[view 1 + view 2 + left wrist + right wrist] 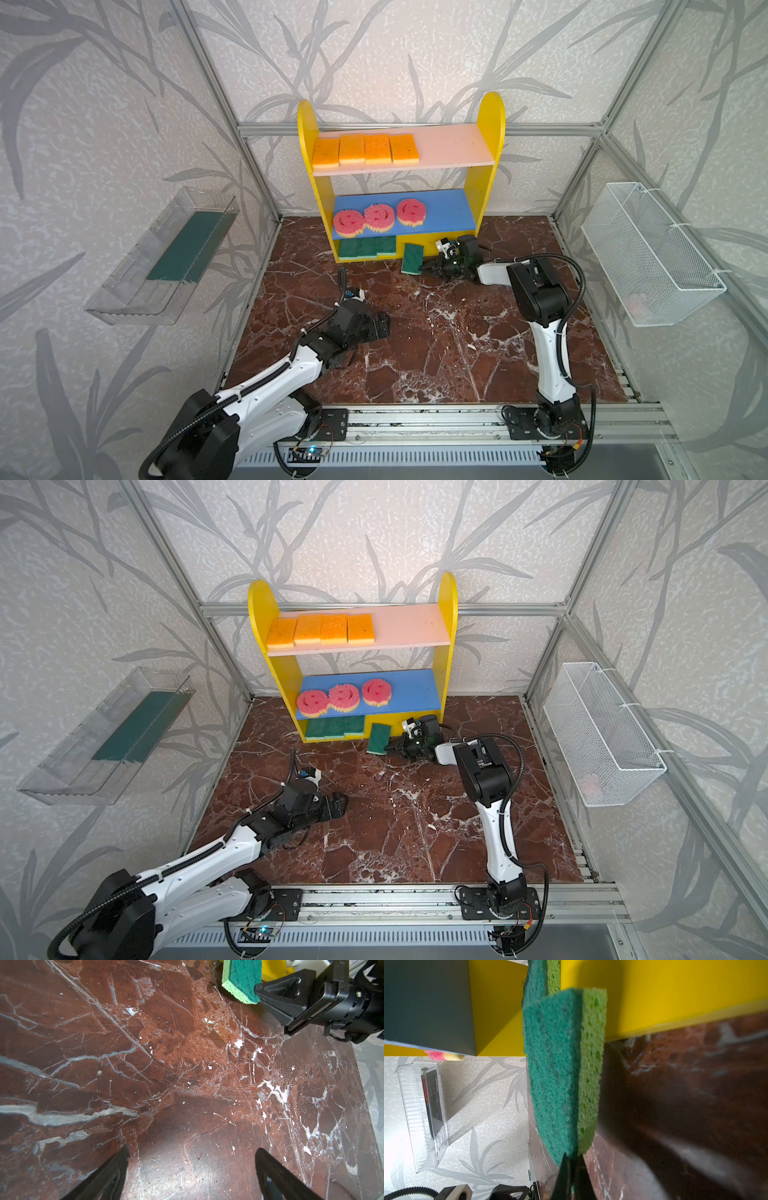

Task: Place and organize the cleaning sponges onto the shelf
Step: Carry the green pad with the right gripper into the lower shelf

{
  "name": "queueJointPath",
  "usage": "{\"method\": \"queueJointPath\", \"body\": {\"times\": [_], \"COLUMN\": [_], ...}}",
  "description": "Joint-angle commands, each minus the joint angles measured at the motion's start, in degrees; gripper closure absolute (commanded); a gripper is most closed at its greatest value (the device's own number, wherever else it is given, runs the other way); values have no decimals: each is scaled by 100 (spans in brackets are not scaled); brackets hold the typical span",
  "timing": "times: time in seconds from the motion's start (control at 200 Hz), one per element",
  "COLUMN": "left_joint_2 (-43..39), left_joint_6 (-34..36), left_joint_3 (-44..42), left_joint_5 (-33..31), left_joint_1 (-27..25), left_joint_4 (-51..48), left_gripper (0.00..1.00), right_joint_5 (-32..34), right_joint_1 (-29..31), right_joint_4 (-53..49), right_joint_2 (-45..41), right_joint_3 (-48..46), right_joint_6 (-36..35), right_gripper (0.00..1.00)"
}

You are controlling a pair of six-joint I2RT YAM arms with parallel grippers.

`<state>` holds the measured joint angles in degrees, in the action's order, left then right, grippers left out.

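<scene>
I should move my right gripper outward, bring the green sponge onto the bare yellow base next to the other green sponges and let go of the sponge's corner, because the sponge still sticks out over the base's front edge.
The shelf stands at the back with yellow sides. Several orange sponges lie in a row on its pink top board. Three pink smiley sponges sit on the blue board. Three green-topped sponges lie on the left of the yellow base. My right gripper is shut on the near corner of another green sponge, held at the base's front edge. In the right wrist view the green sponge sticks out from the gripper. My left gripper is open and empty over the bare marble.
A clear plastic tray holding a long dark green strip hangs on the left wall. A white wire basket hangs on the right wall. The marble floor ends at a metal rail in front.
</scene>
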<state>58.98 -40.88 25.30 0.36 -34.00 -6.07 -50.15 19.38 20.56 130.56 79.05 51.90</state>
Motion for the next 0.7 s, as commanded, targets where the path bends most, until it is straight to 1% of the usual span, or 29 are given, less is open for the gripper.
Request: {"method": "queueJointPath", "body": {"times": [0.0, 0.215, 0.575, 0.695], "left_joint_2": [54, 63, -10, -61], "left_joint_6": [89, 89, 131, 142], "left_joint_3": [-21, 0, 31, 38], "left_joint_5": [-124, -99, -157, -193], "left_joint_1": [28, 30, 28, 27], "left_joint_4": [-134, -163, -332, -439], "left_gripper": [4, 4, 4, 4], "right_joint_5": [-86, -77, 40, 6], "right_joint_1": [-47, -96, -100, -109], "right_joint_4": [-318, -633, -1743, -1783], "right_joint_2": [153, 433, 1034, 1222], "right_joint_3": [321, 980, 2378, 2625], "right_joint_6": [-153, -176, -572, -567], "right_gripper": [100, 100, 100, 100]}}
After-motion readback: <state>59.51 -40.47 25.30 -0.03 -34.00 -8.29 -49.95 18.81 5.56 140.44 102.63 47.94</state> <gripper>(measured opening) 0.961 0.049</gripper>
